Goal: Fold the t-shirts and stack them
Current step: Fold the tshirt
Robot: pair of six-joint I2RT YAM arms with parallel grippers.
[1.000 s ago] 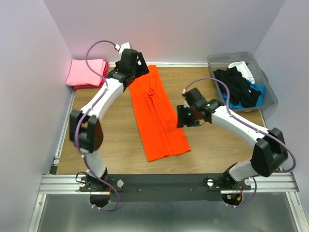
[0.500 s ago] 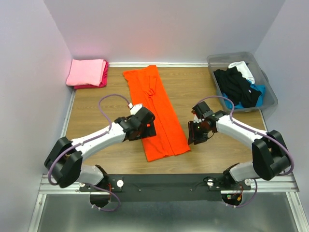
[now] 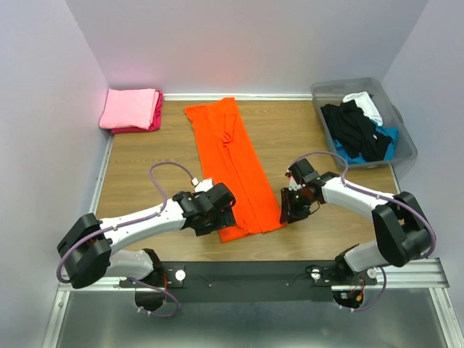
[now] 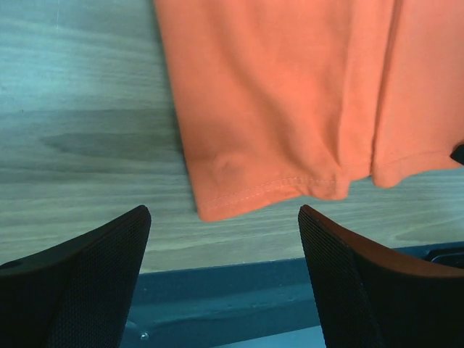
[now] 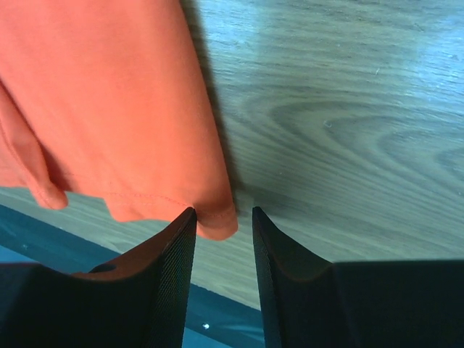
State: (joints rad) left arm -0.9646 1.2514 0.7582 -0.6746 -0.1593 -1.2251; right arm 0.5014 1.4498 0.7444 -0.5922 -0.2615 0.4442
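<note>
The robot should next bring its left gripper down and slightly back toward the front rail, then narrow that gripper's fingers around the hem's corner (image 3: 225,238) (image 4: 209,210).
The orange t-shirt (image 3: 235,167) lies folded into a long strip on the wooden table, running from the back wall toward me. My left gripper (image 3: 220,217) hovers at its near left corner with the jaws wide open. In the left wrist view the shirt's hem (image 4: 275,94) sits just beyond the left gripper (image 4: 221,239), touching neither finger. My right gripper (image 3: 288,209) is at the near right corner. Its jaws are narrowed round that corner of the shirt (image 5: 109,94), with a gap still showing at the right gripper (image 5: 222,217).
A folded pink t-shirt on a magenta one (image 3: 130,109) forms a stack in the far left corner. The translucent grey bin (image 3: 406,148) at the far right holds black (image 3: 355,127), white (image 3: 366,105) and blue (image 3: 384,138) shirts. The table's front rail lies just in front of both grippers.
My left arm swung from the shirt's far end down to its near left corner. My right gripper moved to the near right corner and its jaws narrowed.
</note>
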